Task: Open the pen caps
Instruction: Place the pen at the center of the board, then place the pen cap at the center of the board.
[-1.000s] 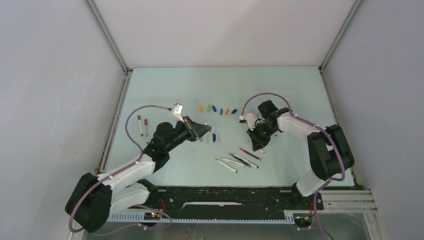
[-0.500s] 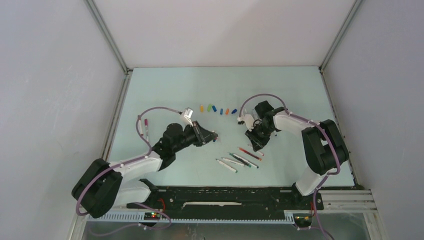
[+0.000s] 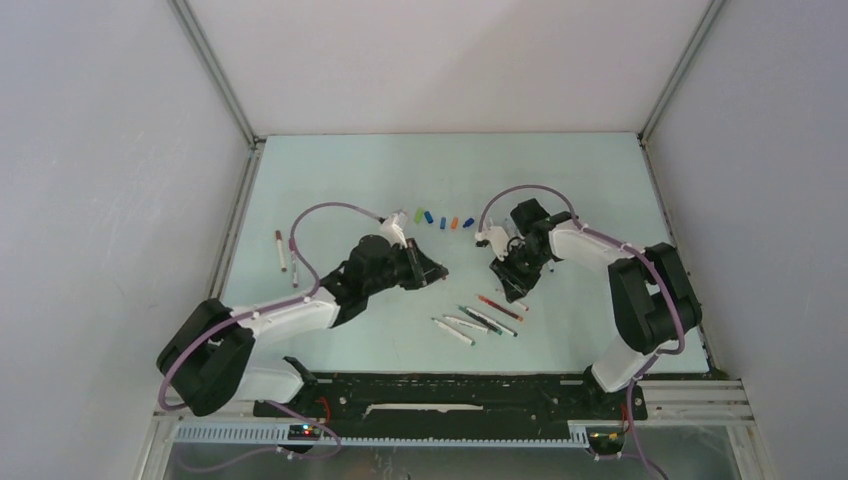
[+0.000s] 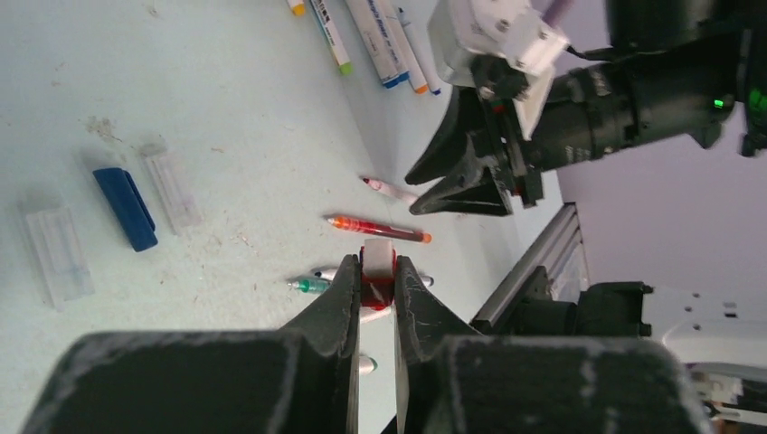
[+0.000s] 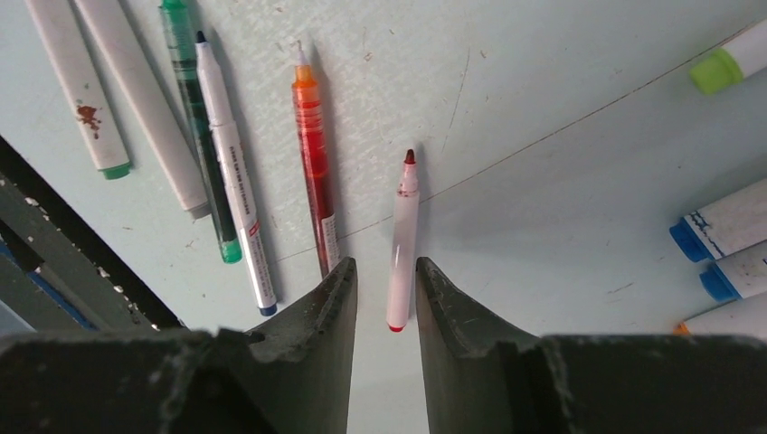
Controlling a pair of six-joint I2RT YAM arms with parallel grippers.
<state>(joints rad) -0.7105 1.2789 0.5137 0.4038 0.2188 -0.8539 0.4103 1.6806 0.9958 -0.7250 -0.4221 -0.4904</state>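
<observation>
The pen cap in my left gripper comes down beside the nearer clear pen cap next, fingers tilting toward the table, where loose caps lie in line.
My left gripper is shut on a small red pen cap with a white end, held above the table. A blue pen cap and two clear ones lie to its left. Several coloured pen caps sit in a row at the table's middle back. My right gripper is open, low over the table. A white pen with a bare red tip lies flat between its fingers, touching neither. In the top view the left gripper and the right gripper face each other.
An orange-red pen, a green pen and white uncapped pens lie left of the right gripper. Capped green and blue markers lie at its right. Two pens lie at the table's left.
My right gripper has begun to open over the red-tipped pen on the table. The left arm has swung right toward the middle, still holding the red cap.
</observation>
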